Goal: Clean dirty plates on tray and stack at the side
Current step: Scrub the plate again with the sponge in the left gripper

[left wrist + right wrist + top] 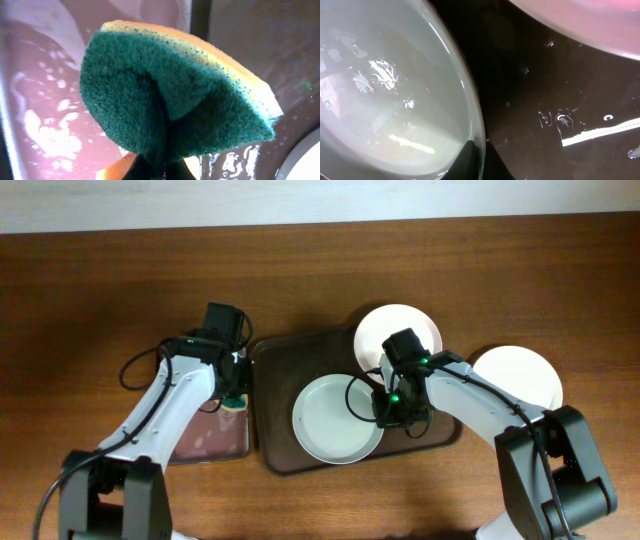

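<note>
My right gripper holds the plate, so my left gripper wipes it next, then moves left to the small black tray beside the large one and releases the sponge (170, 95).
The dark brown tray (275, 455) holds a pale green plate (330, 425) at its middle and a white plate (375, 330) at its far right corner. A third white plate (525, 370) lies on the table right of the tray. No red marks show on them. My right gripper (385, 412) is shut on the pale green plate's right rim (395, 100); the rim sits between its fingers (480, 160). My left gripper (233, 395) is shut on a green and yellow sponge (170, 95) over the small black tray's right edge.
The small black tray with a pinkish wet inside (205, 442) lies left of the brown tray. Water drops lie on the brown tray's floor (560, 120). Cables run along both arms.
</note>
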`<state>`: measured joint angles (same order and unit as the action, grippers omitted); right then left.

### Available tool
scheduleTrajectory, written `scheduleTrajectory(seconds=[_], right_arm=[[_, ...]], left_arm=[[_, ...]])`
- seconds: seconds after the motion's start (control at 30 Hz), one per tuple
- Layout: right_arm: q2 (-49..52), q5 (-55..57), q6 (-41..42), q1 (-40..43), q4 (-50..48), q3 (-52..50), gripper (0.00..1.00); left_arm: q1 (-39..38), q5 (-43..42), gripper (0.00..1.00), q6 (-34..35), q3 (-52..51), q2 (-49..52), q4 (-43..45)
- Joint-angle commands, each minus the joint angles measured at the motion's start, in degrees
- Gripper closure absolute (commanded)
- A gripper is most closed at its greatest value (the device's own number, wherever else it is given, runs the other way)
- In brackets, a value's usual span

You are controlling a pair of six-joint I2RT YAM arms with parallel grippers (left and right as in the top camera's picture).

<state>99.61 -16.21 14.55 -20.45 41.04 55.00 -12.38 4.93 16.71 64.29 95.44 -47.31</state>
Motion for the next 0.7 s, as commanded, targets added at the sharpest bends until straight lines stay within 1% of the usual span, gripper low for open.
scheduleTrajectory(seconds=[0.0, 0.07, 0.2, 0.33, 0.4, 0.47, 0.53, 0.63, 0.67], right_arm=[[0.20, -0.31, -0.33, -0.20, 0.09, -0.33, 0.93], [0.20, -0.31, -0.33, -0.20, 0.09, -0.33, 0.93], [0.20, -0.31, -0.33, -0.20, 0.09, -0.33, 0.93], [0.20, -0.33, -0.33, -0.20, 0.07, -0.33, 0.93], [0.20, -0.33, -0.15, -0.20, 0.04, -0.33, 0.93], [0.20, -0.31, 2.27, -0.20, -0.22, -0.33, 0.94], [0.20, -0.33, 4.13, -0.15, -1.03, -0.33, 0.96], [0.20, -0.33, 4.39, -0.15, -1.03, -0.31, 0.96], [0.20, -0.31, 4.39, -0.15, -1.03, -0.31, 0.96]], left_arm=[[-0.11, -2.64, 1.00, 0.31, -0.46, 0.72, 0.13], [-0.11, -2.91, 1.00, 0.26, -0.44, 0.72, 0.02], [-0.11, -16.02, 1.00, -6.40, 1.22, 0.70, 0.13], [-0.46, -29.79, 1.00, -6.75, 3.48, 0.72, 1.55], [-1.77, -30.67, 1.00, -6.08, 3.45, 0.85, 1.84], [-4.52, -30.60, 1.00, -5.42, 3.30, 1.29, 1.92], [-8.41, -27.76, 1.00, -0.70, 3.23, 2.73, 2.34], [-13.51, -27.61, 1.00, 0.68, 3.23, 5.99, 4.85], [-15.06, -27.08, 1.00, 2.16, 3.23, 7.56, 5.60]])
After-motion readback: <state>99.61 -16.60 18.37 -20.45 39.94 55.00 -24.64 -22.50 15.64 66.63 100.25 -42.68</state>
